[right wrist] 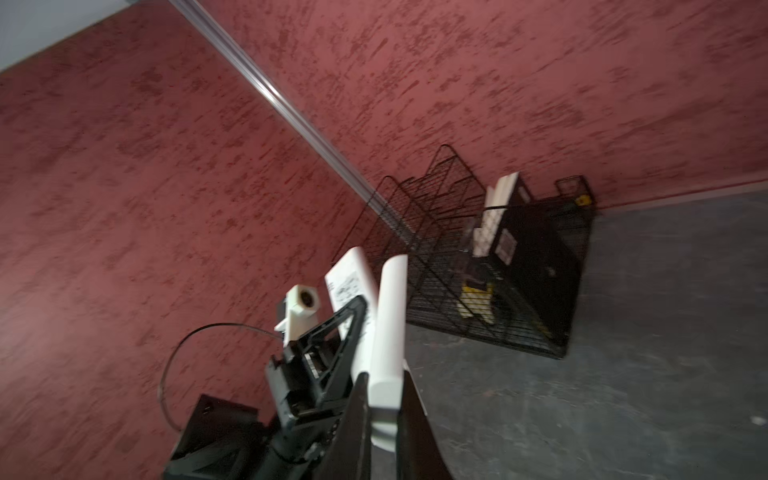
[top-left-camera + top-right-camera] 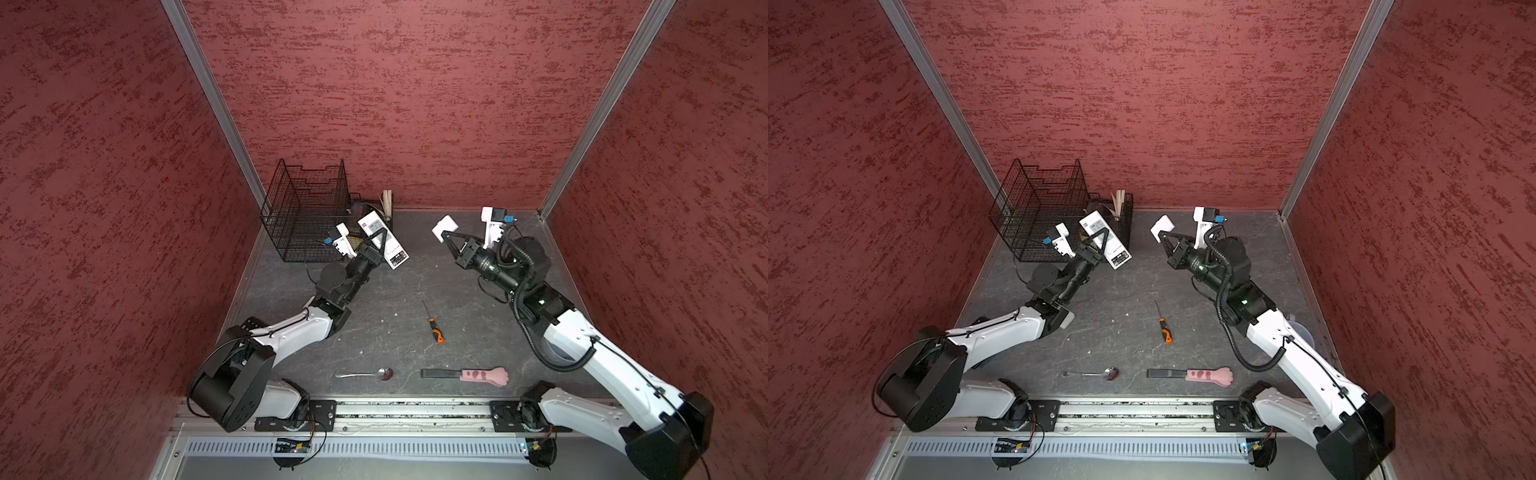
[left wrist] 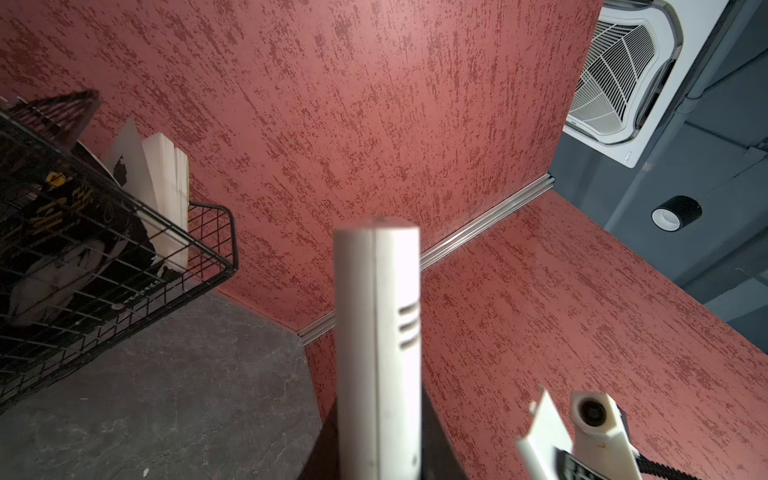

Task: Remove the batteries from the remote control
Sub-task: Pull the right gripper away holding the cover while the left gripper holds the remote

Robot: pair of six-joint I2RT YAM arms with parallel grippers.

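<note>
The white cover panel [image 2: 444,226] is already off the remote, so the right gripper will tip downward, go down to the bare tabletop beneath, and release the panel.
My left gripper [image 2: 377,246] is shut on the white remote control [image 2: 384,239], which it holds raised and tilted in front of the wire rack; both top views show it [image 2: 1105,243]. The left wrist view has the remote [image 3: 378,332] edge-on between the dark fingers [image 3: 434,453]. To the right, my right gripper [image 2: 446,236] is shut on a small white cover panel [image 2: 444,226], held in the air apart from the remote. In the right wrist view this panel [image 1: 388,332] stands between the jaws. No batteries show in any view.
A black wire rack [image 2: 305,212] and a wire basket [image 2: 388,220] of papers stand at the back left. On the dark table lie an orange-and-black screwdriver [image 2: 434,328], a spoon [image 2: 370,374] and a pink paw-shaped tool [image 2: 484,375]. Red walls close in three sides.
</note>
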